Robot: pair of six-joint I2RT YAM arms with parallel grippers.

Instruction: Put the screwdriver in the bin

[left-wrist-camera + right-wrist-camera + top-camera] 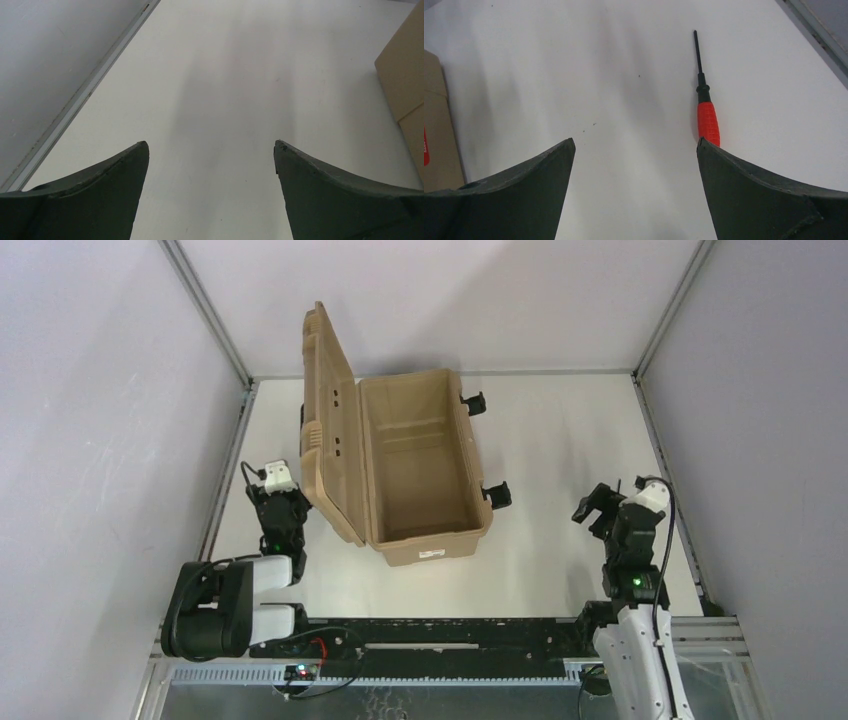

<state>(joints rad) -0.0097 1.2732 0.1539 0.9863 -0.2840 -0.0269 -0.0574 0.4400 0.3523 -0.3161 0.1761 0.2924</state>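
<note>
My right gripper needs to come down toward the right in the wrist view next, onto the screwdriver's red handle (708, 120), because it lies beside one finger rather than between my fingers.
The screwdriver (708, 122), with a red handle and a thin dark shaft, lies on the white table with its tip pointing away. The near end of its handle sits just ahead of my right fingertip. My right gripper (635, 145) is open and empty above the table, with the screwdriver off to its right side. In the top view my right gripper (598, 502) hangs to the right of the tan bin (430, 540), whose lid stands open to the left. My left gripper (272, 492) is open and empty beside the lid; in its wrist view (211, 145) only bare table lies between the fingers.
The bin's black latches (497, 495) stick out on its right side. Metal rails (225, 480) and grey walls edge the table left and right. The bin's lid (405, 85) shows at the right of the left wrist view, and a bin corner (434, 125) at the left of the right wrist view.
</note>
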